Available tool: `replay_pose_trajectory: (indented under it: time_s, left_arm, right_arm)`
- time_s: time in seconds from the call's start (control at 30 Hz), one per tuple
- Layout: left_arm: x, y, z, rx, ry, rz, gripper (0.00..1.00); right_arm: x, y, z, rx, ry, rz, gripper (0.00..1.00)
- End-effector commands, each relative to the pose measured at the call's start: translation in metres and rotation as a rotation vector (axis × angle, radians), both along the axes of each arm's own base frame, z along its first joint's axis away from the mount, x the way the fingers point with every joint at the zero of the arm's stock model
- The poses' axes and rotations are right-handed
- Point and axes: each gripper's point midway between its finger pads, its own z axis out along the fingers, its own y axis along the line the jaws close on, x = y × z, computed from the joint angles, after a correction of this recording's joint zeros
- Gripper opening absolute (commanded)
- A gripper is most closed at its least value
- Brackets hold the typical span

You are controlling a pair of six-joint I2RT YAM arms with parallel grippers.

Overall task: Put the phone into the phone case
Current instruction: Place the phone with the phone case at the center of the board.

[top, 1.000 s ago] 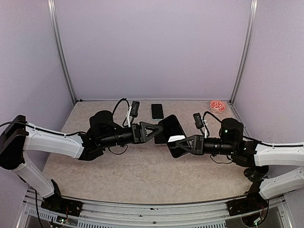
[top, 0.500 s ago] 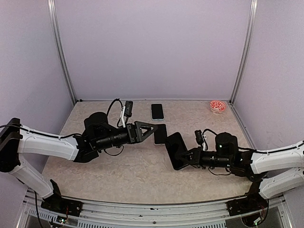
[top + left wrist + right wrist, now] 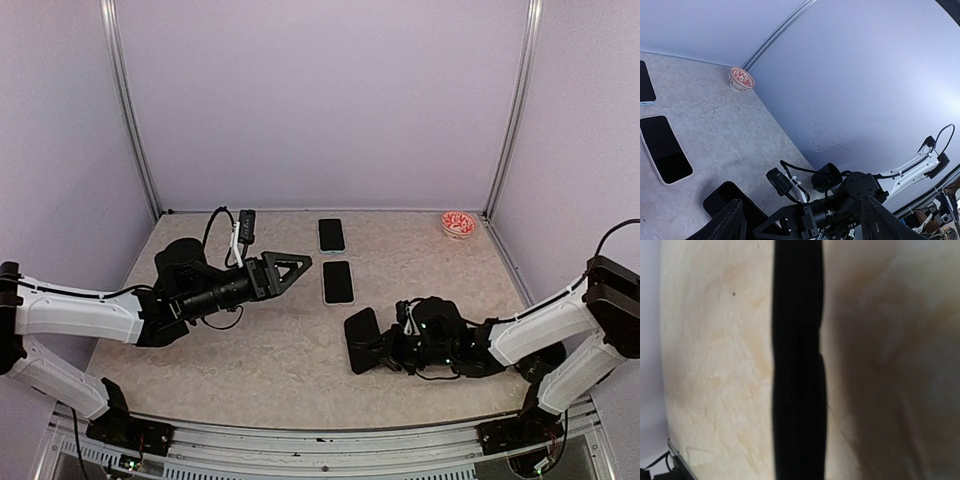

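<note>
I will move my right gripper left in the top view and down to release the black case (image 3: 361,340), as the tabletop below there is bare.
A phone in a black case (image 3: 361,340) rests low on the table at front centre, and my right gripper (image 3: 385,350) is shut on its right edge. In the right wrist view the case (image 3: 797,365) shows edge-on as a dark vertical band, with my fingers hidden. A phone (image 3: 338,282) with a dark screen and pale rim lies flat on the table behind the case. It also shows in the left wrist view (image 3: 665,155), as does the case (image 3: 735,200). My left gripper (image 3: 300,264) is open and empty, left of the phone, held above the table (image 3: 250,340).
A second dark phone (image 3: 331,235) lies further back near the wall and shows in the left wrist view (image 3: 645,82). A small red-and-white bowl (image 3: 458,222) stands in the back right corner. Purple walls enclose the table on three sides.
My right gripper has carried the black case from mid-air down and forward to the table. My left arm has drawn back to the left, away from the case, uncovering the phone.
</note>
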Motion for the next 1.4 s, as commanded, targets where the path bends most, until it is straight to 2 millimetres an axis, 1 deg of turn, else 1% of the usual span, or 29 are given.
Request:
replay_pose_trajectory:
  time_s: [0.0,0.1,0.17,0.23,0.37,0.63,0.8,0.97,1.03,1.37]
  left_arm:
    - [0.003,0.014,0.001,0.003,-0.014,0.035,0.77]
    - [0.002,0.017,0.001,0.002,-0.014,0.035,0.77]
    - [0.003,0.019,0.001,0.002,-0.016,0.039,0.77]
    - [0.003,0.021,0.001,0.001,-0.018,0.040,0.78]
    - [0.005,0.022,0.001,-0.001,-0.020,0.043,0.77]
    - [0.004,0.022,-0.002,-0.005,-0.013,0.040,0.77]
    - [0.004,0.021,-0.002,-0.012,-0.009,0.036,0.77]
    - [0.004,0.020,-0.003,-0.013,-0.006,0.034,0.78]
    - [0.005,0.020,-0.003,-0.013,-0.005,0.035,0.78]
    - [0.005,0.018,-0.003,-0.019,-0.002,0.030,0.77]
  right_arm:
    - [0.016,0.037,0.035,0.131,-0.060,-0.019,0.00]
    - [0.015,0.043,0.026,0.148,-0.028,-0.041,0.00]
    - [0.015,0.041,0.018,0.155,-0.006,-0.083,0.00]
    - [0.013,0.045,0.012,0.160,-0.001,-0.087,0.00]
    - [0.008,0.056,0.005,0.180,0.018,-0.070,0.00]
    - [0.003,0.066,-0.003,0.188,0.040,-0.052,0.01]
    - [0.000,0.066,-0.005,0.185,0.052,-0.039,0.07]
    - [-0.001,0.061,-0.004,0.142,0.051,-0.038,0.22]
    - [-0.001,0.059,-0.003,0.117,0.046,-0.038,0.26]
    - [-0.001,0.049,-0.003,0.005,0.042,-0.039,0.35]
